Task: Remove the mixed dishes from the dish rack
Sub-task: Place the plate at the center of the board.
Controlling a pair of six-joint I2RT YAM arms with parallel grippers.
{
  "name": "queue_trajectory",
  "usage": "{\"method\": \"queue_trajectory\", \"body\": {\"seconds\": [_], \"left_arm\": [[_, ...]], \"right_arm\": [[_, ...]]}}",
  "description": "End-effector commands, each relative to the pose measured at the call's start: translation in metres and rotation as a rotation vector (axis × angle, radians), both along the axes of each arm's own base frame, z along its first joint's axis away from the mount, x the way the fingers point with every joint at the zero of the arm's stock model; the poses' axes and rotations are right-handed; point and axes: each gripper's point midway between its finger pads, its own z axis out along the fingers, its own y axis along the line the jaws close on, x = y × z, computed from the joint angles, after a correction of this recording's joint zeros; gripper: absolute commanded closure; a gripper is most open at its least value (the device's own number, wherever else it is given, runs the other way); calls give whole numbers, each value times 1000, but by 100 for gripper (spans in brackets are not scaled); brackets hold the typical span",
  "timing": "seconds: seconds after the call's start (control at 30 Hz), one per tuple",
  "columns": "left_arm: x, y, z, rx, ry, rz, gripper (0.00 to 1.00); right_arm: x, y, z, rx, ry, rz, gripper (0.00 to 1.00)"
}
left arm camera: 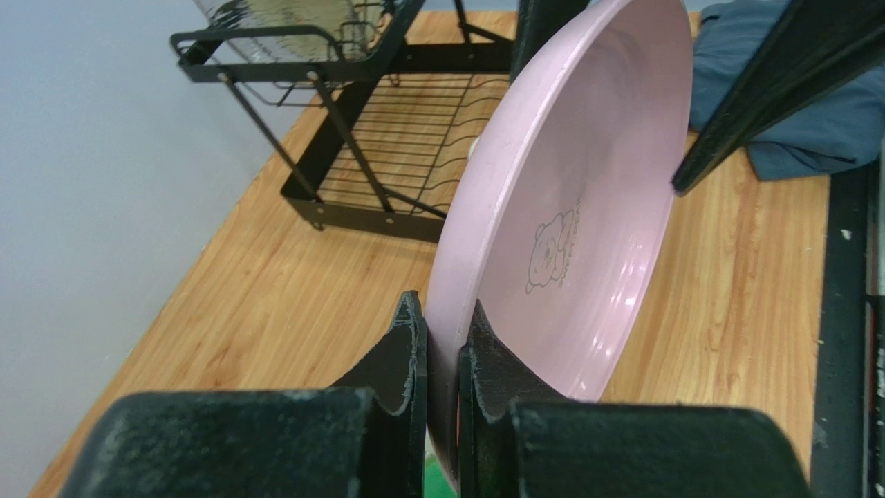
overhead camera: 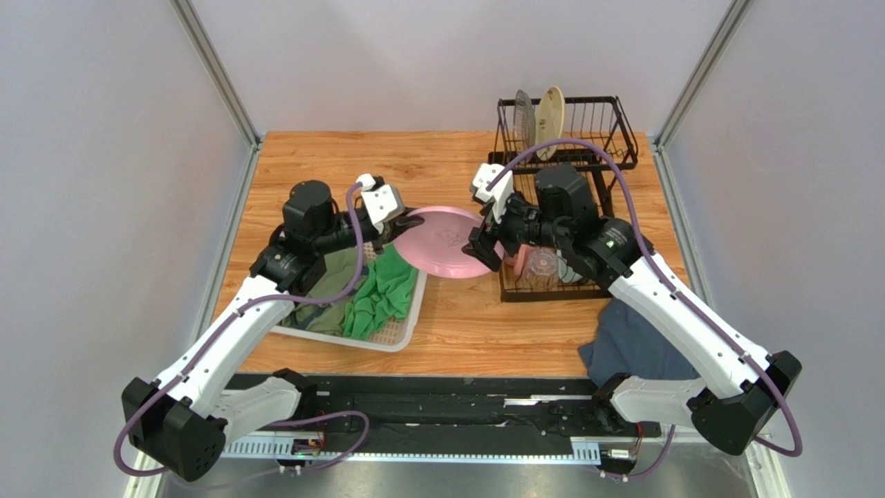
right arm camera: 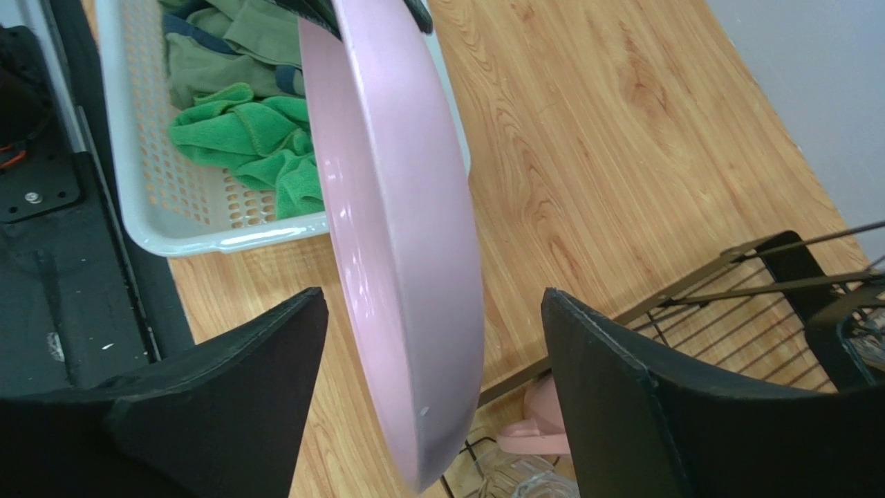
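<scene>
The tabletop beyond the basket is clear for releasing the plate, so I need to move my left gripper outward, to the left in the top view, and down to it.
The large pink plate (overhead camera: 447,241) hangs above the table between the two arms. My left gripper (overhead camera: 403,222) is shut on its left rim; in the left wrist view (left arm camera: 443,342) both fingers pinch the plate (left arm camera: 577,208). My right gripper (overhead camera: 482,247) is open, its fingers straddling the plate's right rim (right arm camera: 405,239) without touching. The black dish rack (overhead camera: 566,135) stands at the back right, with a grey plate (overhead camera: 524,117) and a cream plate (overhead camera: 550,108) upright in its upper shelf. A pink mug (overhead camera: 523,260) and a clear glass cup (overhead camera: 540,268) sit on its lower tray.
A white mesh basket (overhead camera: 390,337) with green cloths (overhead camera: 379,296) stands under my left arm at the front left. A blue-grey cloth (overhead camera: 634,348) lies at the front right, beneath my right arm.
</scene>
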Motion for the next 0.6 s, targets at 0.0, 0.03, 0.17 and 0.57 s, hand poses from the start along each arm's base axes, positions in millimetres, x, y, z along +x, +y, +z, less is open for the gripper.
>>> {"method": "queue_trajectory", "body": {"seconds": [0.0,0.03,0.17,0.57], "left_arm": [[13,10,30,-35,-113,97,100],[17,12,30,-31,-115,125,100],[32,19,37,-36,-141,204,100],[106,91,58,-168,-8,560,100]], "right_arm": [[14,-10,27,47,-117,-88,13],[15,-11,28,48,-119,-99,12],[22,-18,32,46,-146,-151,7],[30,-34,40,35,-198,-236,6]]}}
